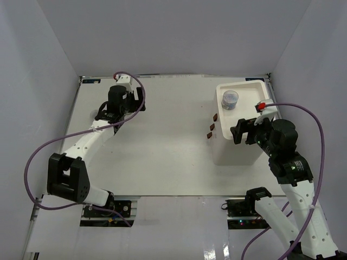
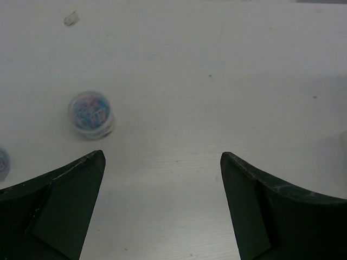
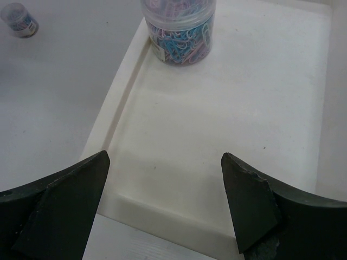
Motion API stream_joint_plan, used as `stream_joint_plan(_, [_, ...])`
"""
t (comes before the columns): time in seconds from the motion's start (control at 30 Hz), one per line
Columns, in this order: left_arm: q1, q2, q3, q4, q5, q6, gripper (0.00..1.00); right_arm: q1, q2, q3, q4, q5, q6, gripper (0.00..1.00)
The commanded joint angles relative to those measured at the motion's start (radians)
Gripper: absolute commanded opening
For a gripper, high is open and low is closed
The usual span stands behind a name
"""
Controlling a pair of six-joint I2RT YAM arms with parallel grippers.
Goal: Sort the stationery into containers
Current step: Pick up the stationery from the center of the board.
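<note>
The second jar (image 2: 91,115) is below the robot's left gripper and to the left in its wrist view, so the left gripper will next lower its open fingers that way around the jar.
A white organiser (image 1: 234,149) stands at the right of the table, with brown drawer handles (image 1: 212,127) on its left face. One clear jar of coloured clips (image 1: 230,99) (image 3: 179,27) stands in the far end of its tray top (image 3: 233,103). My right gripper (image 1: 244,130) (image 3: 162,158) hovers open and empty over the tray's near end. At the far left my left gripper (image 1: 129,103) (image 2: 162,158) is open and empty above the bare table. A second jar (image 2: 91,114) lies ahead and left of it. A third jar (image 2: 1,162) shows at the frame edge. Pens, tape ring and band are out of view.
White walls close in the table at the back and on both sides. One jar on the table (image 3: 19,19) shows left of the organiser in the right wrist view. A small pale speck (image 2: 70,19) lies far ahead of the left gripper.
</note>
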State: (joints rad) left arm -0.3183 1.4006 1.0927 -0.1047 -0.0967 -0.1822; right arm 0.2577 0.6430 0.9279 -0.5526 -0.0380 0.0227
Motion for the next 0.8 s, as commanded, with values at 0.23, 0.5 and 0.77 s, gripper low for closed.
stream_joint_plan(0.23, [0.174, 0.242, -0.014, 0.145, -0.115, -0.088, 0.98, 0.003, -0.012, -0.027, 0.057, -0.017, -0.017, 0.9])
stream_joint_plan(0.5, [0.193, 0.437, 0.098, 0.18, -0.112, -0.063, 0.98, 0.003, -0.026, -0.021, 0.036, 0.012, -0.047, 0.9])
stream_joint_plan(0.77, [0.193, 0.523, 0.091, 0.293, -0.104, -0.005, 0.98, 0.003, -0.026, -0.023, 0.033, 0.02, -0.052, 0.9])
